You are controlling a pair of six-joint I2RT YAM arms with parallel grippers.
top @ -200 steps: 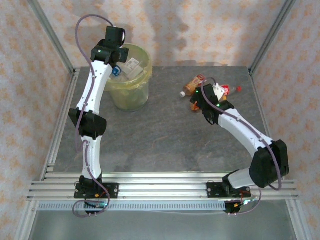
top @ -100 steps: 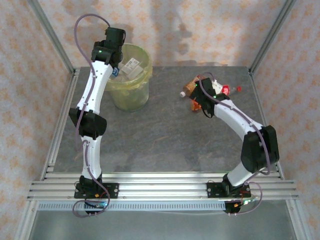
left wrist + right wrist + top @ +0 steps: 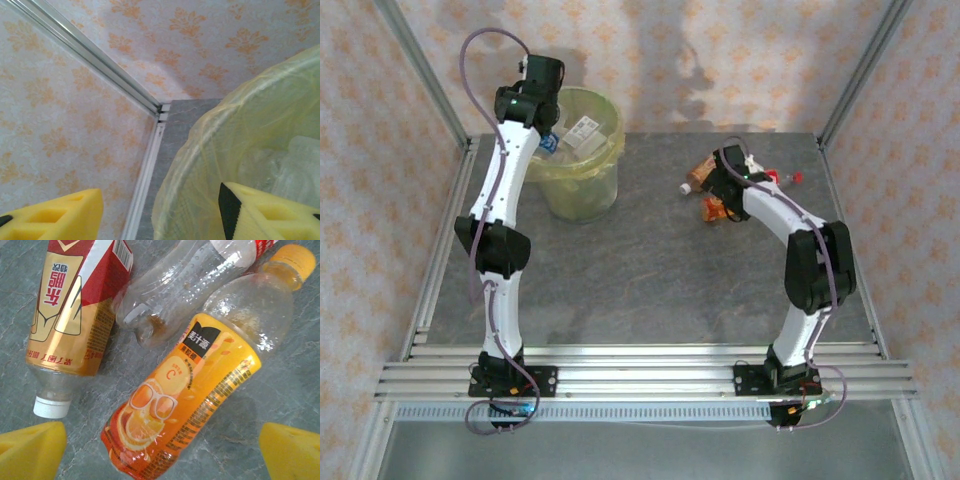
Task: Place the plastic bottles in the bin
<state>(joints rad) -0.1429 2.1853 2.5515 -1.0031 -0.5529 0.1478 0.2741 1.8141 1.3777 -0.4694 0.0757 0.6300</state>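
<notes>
The orange-labelled bottle has bare table beside it with room for both fingers, so next the robot should lower its right gripper over the bottle, with a finger on each side of its labelled lower body (image 3: 714,208) (image 3: 154,417), and close it there.
Three plastic bottles lie together on the grey table at the back right. One has an orange label and orange cap (image 3: 195,390), one a red and gold label and white cap (image 3: 75,315), and one is clear (image 3: 185,285). My right gripper (image 3: 162,450) is open just above the orange-labelled bottle (image 3: 717,210), a finger on each side of it and not touching. The bin (image 3: 582,190), lined with a yellow-green bag, stands at the back left. My left gripper (image 3: 161,210) is open and holds nothing, over the bin's left rim (image 3: 200,135).
Clear crumpled plastic (image 3: 295,165) lies inside the bin, along with a white label (image 3: 585,130). A metal frame post (image 3: 90,55) and patterned walls close in right behind the bin. The table's left rail (image 3: 445,250) runs beside the left arm.
My right arm has folded and reached further back, bringing its gripper down over the bottles. My left gripper has drifted slightly left and back at the bin's rim.
</notes>
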